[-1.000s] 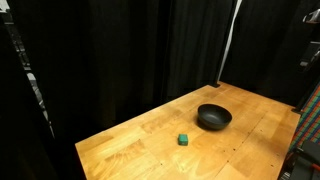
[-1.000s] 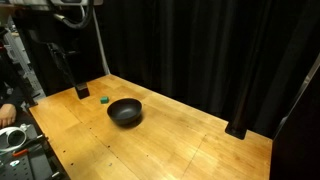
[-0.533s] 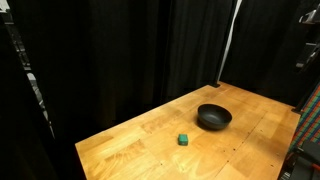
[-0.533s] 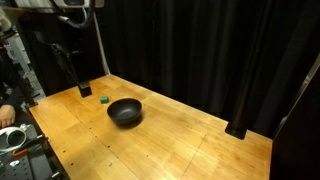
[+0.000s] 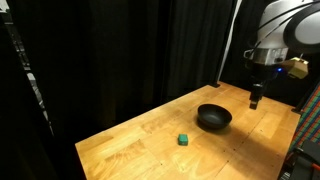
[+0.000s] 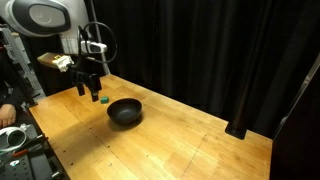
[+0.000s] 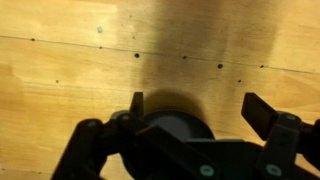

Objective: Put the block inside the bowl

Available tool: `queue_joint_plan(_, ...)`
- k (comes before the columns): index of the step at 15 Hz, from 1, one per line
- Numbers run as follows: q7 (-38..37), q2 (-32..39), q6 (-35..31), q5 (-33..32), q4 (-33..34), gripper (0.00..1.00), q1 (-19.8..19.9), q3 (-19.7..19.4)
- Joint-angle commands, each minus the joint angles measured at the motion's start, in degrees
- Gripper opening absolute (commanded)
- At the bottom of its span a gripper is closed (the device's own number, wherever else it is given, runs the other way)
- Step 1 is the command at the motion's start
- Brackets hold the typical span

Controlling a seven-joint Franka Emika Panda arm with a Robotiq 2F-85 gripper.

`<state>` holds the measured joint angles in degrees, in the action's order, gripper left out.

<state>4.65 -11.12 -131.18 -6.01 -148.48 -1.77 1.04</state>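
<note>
I should move my open gripper sideways and outward to the small green block next and lower it around the block, because the block is on the tabletop beside the black bowl [image 5: 213, 118].
The small green block [image 5: 184, 139] lies on the wooden table, a short way from the black bowl [image 5: 213, 118]. Both also show in the other exterior view: block [image 6: 103, 100], bowl [image 6: 124, 111]. My gripper [image 5: 256, 97] hangs above the table beside the bowl, on the side away from the block in this view; it also shows in an exterior view [image 6: 90, 92]. In the wrist view the gripper [image 7: 200, 105] is open and empty, with a dark round shape, probably the bowl [image 7: 172, 115], partly under it. The block is out of the wrist view.
The wooden table [image 5: 150, 150] is ringed by black curtains. A black stand foot [image 6: 238, 129] sits at a table corner. Equipment and a person's hand [image 6: 8, 112] are beside the table edge.
The arm has swung down into both exterior views and now hangs over the table near the bowl. Block and bowl have not moved.
</note>
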Motion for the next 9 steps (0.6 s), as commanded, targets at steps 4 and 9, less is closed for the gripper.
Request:
queue_joint_plan(4,-5.5,24.3,-16.3,4.6,11.0,1.0,-6.2,6.7)
queue_joint_plan(9,-9.3,36.2,-20.6,3.2,20.4,1.0,-9.7,7.2)
